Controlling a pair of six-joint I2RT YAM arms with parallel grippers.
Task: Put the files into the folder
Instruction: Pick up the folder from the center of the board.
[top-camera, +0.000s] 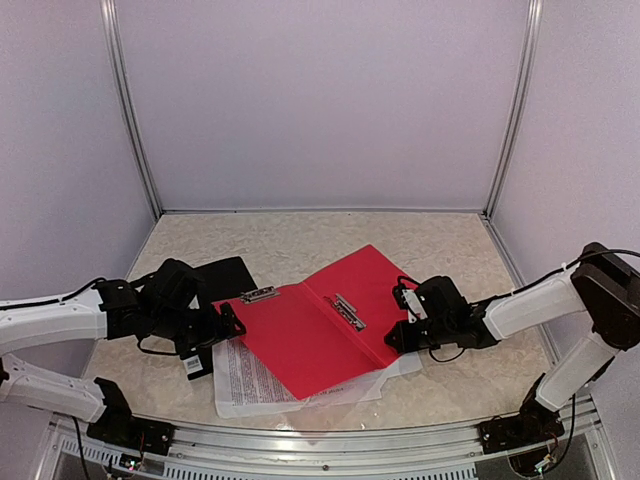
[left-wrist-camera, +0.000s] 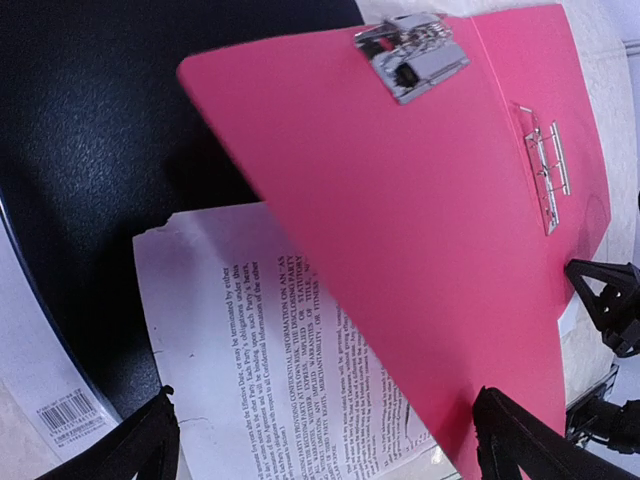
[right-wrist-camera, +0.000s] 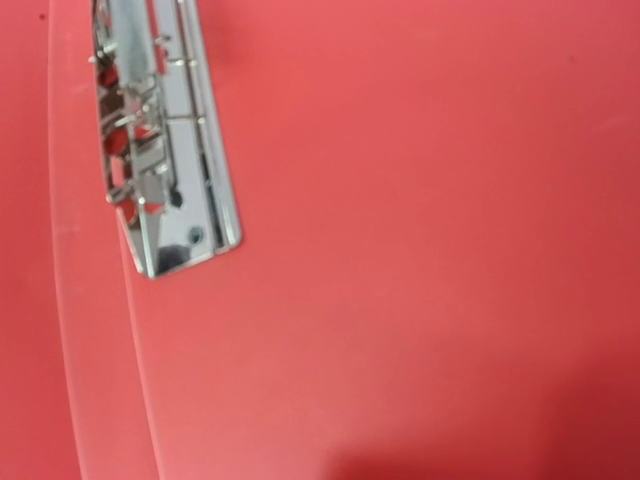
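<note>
My left gripper should slide to the right in the top view, onto the red folder cover's far corner (top-camera: 217, 303) (left-wrist-camera: 212, 82) by the metal clip, because that corner juts above the black folder.
A red folder (top-camera: 320, 330) lies open on the table, with a metal clip (top-camera: 258, 294) at its left top edge and a spring bar (top-camera: 349, 311) along its spine. It covers most of the files (top-camera: 250, 385), white sheets that stick out at its near left side. In the left wrist view the top sheet of the files (left-wrist-camera: 250, 330) shows dense print beside the folder (left-wrist-camera: 430, 250). My left gripper (top-camera: 228, 325) is open at the folder's left corner, above the sheets (left-wrist-camera: 330, 450). My right gripper (top-camera: 397, 335) sits open at the folder's right edge. Its fingers are hidden in its wrist view, which shows only the folder (right-wrist-camera: 420, 250) and spring bar (right-wrist-camera: 165, 150).
A black folder (top-camera: 215, 275) lies at the left under the papers, and shows large in the left wrist view (left-wrist-camera: 100, 150). A barcode label (top-camera: 193, 365) sits on its spine. White walls enclose the table, and a metal rail (top-camera: 330, 440) runs along its near edge.
</note>
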